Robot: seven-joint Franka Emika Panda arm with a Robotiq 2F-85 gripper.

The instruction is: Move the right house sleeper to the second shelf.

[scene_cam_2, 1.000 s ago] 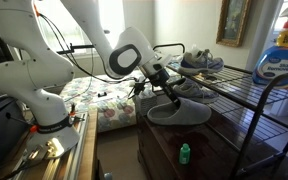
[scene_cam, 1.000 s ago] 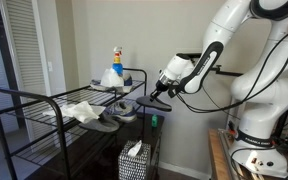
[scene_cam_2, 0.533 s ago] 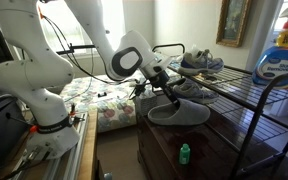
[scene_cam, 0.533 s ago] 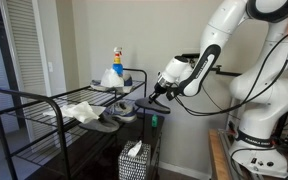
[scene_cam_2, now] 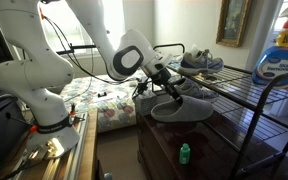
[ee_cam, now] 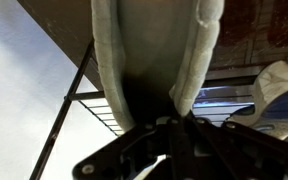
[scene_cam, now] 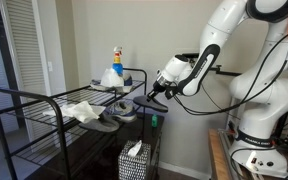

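The slipper is still at the rack's end, just below the top shelf. The slipper goes outward in my gripper next, in under that shelf.
My gripper [scene_cam_2: 164,90] is shut on the rim of a dark grey house slipper [scene_cam_2: 181,111] and holds it level in the air at the end of the black rack, just below its top tier [scene_cam_2: 246,92]. In an exterior view the gripper [scene_cam: 158,94] and the held slipper [scene_cam: 156,104] are next to the rack's corner. In the wrist view the slipper [ee_cam: 149,50] fills the top, with a pale fleece rim and a dark inside, and the fingers [ee_cam: 174,128] pinch its edge. A black wire grid [ee_cam: 92,103] shows beside it; I cannot tell which tier it is.
On the top tier lie a sneaker [scene_cam: 116,108], a white cloth [scene_cam: 82,110] and a spray bottle [scene_cam: 116,62]. More shoes [scene_cam_2: 199,62] and a blue bottle [scene_cam_2: 282,55] show there. A small green bottle [scene_cam_2: 184,153] stands on the wooden surface below. A tissue box [scene_cam: 134,160] stands by the rack.
The slipper and the gripper have shifted slightly towards the rack. Nothing else has moved.
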